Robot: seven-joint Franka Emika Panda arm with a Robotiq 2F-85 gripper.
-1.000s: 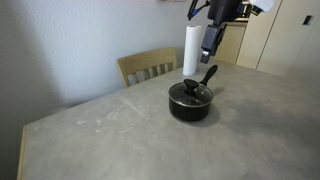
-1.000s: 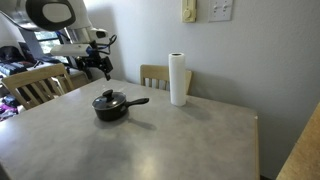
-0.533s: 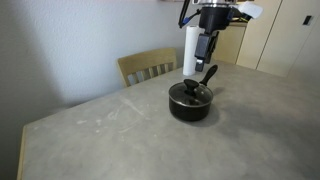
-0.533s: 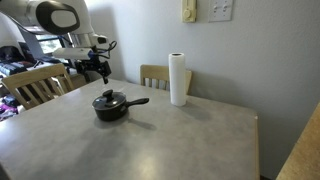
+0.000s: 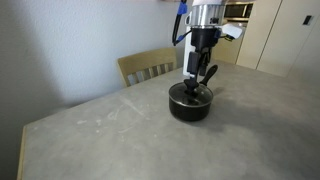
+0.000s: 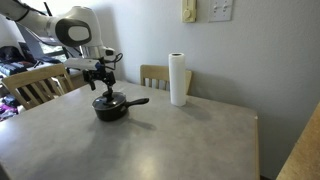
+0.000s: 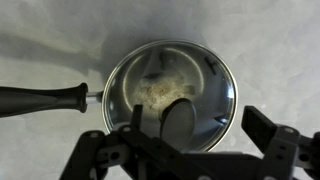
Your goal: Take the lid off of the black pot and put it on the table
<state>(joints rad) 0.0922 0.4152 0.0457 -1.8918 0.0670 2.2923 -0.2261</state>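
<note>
The lid's black knob (image 5: 191, 86) (image 7: 178, 123) is between the spread fingers but still below their ends, so the robot's open gripper will lower onto it and close.
The black pot (image 5: 190, 104) (image 6: 110, 109) stands on the grey mottled table (image 5: 120, 135) (image 6: 160, 140), its long handle (image 7: 40, 98) sticking out. The glass lid (image 7: 165, 85) with a metal rim sits on the pot; its black knob (image 7: 180, 122) shows in the wrist view. My gripper (image 5: 195, 76) (image 6: 106, 84) (image 7: 195, 140) hangs open directly above the lid, fingers spread either side of the knob, not touching it.
A white paper-towel roll (image 5: 190, 45) (image 6: 178, 80) stands upright behind the pot. A pale wooden chair (image 5: 148, 66) (image 6: 155, 74) is at the table's far edge; another chair (image 6: 35, 85) stands near the arm.
The gripper has come down closer to the lid. The pot and lid have not moved.
</note>
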